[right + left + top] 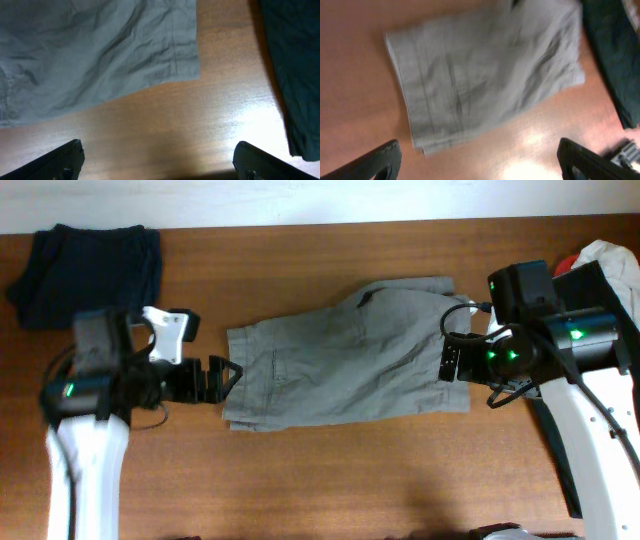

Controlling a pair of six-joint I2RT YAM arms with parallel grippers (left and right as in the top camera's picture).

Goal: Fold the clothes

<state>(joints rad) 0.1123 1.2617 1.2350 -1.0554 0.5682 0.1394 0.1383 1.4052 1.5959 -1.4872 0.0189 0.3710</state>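
Observation:
The near corner of the shorts' waistband (236, 423) (420, 143) lies on the tabletop below my open left gripper, so next I should lower the gripper onto it and close its fingers.
The grey-olive shorts (345, 355) lie flat on the wooden table, folded in half, waistband at the left, leg hems at the right. My left gripper (222, 377) is open and empty just left of the waistband edge; the left wrist view shows the shorts (485, 75) ahead of the open jaws (479, 159). My right gripper (447, 362) hovers over the right hem edge, open and empty; the right wrist view shows the hem corner (170, 55) above bare wood between the jaws (159, 156).
A dark navy folded garment (88, 270) lies at the back left. A large black garment (295, 75) lies at the right edge under the right arm. A white and red item (605, 255) sits at the far right corner.

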